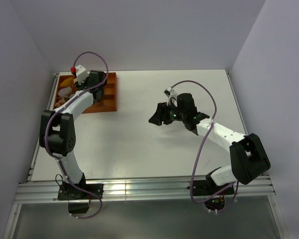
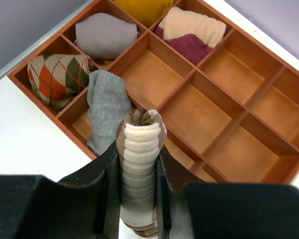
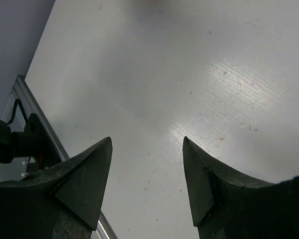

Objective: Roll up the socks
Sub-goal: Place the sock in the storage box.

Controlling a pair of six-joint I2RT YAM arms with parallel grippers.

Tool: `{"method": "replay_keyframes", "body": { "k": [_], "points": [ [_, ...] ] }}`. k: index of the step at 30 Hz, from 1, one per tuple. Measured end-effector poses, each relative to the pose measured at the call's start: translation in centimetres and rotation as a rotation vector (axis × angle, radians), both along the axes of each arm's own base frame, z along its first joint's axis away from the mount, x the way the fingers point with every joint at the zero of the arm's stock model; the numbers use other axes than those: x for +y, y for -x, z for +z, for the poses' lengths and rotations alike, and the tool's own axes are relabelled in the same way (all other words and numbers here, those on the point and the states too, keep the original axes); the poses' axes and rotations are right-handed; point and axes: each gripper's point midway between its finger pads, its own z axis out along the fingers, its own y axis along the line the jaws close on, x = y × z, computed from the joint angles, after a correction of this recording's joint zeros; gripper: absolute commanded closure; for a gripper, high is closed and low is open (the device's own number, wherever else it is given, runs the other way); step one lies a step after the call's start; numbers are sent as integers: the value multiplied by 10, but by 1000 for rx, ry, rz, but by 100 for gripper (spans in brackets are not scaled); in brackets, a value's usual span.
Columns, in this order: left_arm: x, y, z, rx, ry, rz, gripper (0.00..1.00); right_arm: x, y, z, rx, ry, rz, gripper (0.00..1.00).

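Note:
Next, my left gripper brings the rolled brown sock down into the tray's near section beside the grey sock and releases it there, as the section's bottom is bare.
In the left wrist view a rolled brown sock with white stripes (image 2: 139,144) is pinched upright between the black fingers of my left gripper (image 2: 137,154). It hangs over the near edge of the wooden divider tray (image 2: 154,40). Just ahead of it, a plain grey sock (image 2: 107,107) lies crumpled in a near compartment. From above, the left gripper (image 1: 82,82) is over the tray (image 1: 109,97) at the table's back left. My right gripper (image 1: 159,115) hovers over the bare middle of the table, its jaws (image 3: 147,144) wide open and empty.
Other compartments hold an argyle roll (image 2: 57,77), a light grey roll (image 2: 104,35), a yellow piece (image 2: 144,9) and a cream and maroon bundle (image 2: 189,32). Several compartments on the right (image 2: 239,144) are bare wood. Grey walls enclose the table.

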Motion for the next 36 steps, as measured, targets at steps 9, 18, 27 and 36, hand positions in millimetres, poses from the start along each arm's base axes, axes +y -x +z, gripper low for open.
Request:
{"method": "replay_keyframes", "body": {
  "k": [9,18,27,36],
  "points": [
    [4,-9,-24,45,-42,7,100,0,3,-2,5,-4,15,34],
    [2,-14,-43,73,-36,10,100,1,7,-3,9,-14,35,34],
    [-8,-15,-55,82,16,2,100,4,5,-4,4,-24,45,35],
    [-9,-13,-66,105,49,19,100,12,-23,-33,66,-2,-63,41]
  ]
}}
